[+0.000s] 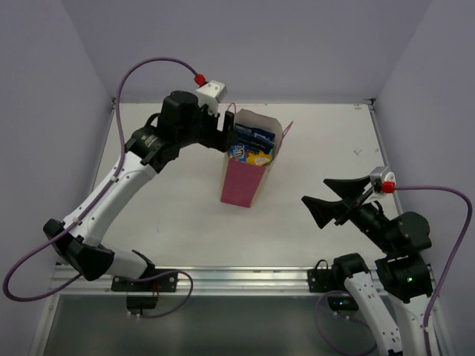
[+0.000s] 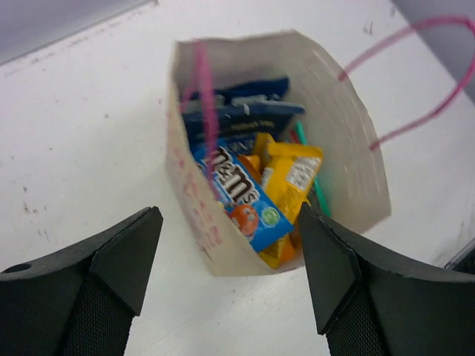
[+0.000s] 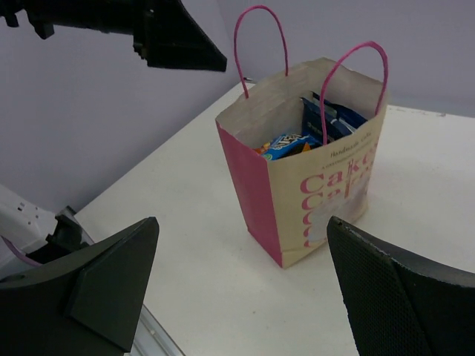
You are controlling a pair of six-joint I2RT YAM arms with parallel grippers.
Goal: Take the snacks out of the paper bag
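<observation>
The left gripper lowers next with a finger on either side of the paper bag's cream rim (image 1: 228,153) (image 2: 216,203) beside the M&M's packet. That rim lies below its open fingers.
The paper bag (image 1: 246,178) stands upright mid-table, pink side toward the arms, its mouth open. Inside lie the snacks: two dark blue bags (image 2: 239,111), a blue M&M's packet (image 2: 241,194), an orange-yellow packet (image 2: 293,174) and a thin green edge (image 2: 315,182). My left gripper (image 1: 227,137) is open and empty, hovering over the bag's left rim; in its wrist view (image 2: 226,259) one finger is outside the bag and one over the mouth. My right gripper (image 1: 314,190) is open and empty, well to the bag's right, facing its cream printed front (image 3: 334,185).
The bag's pink cord handles (image 3: 260,37) stick up above the rim, and one loops out over the table (image 2: 423,74). Purple walls close in the table at the back and both sides. A metal rail (image 1: 237,278) runs along the near edge.
</observation>
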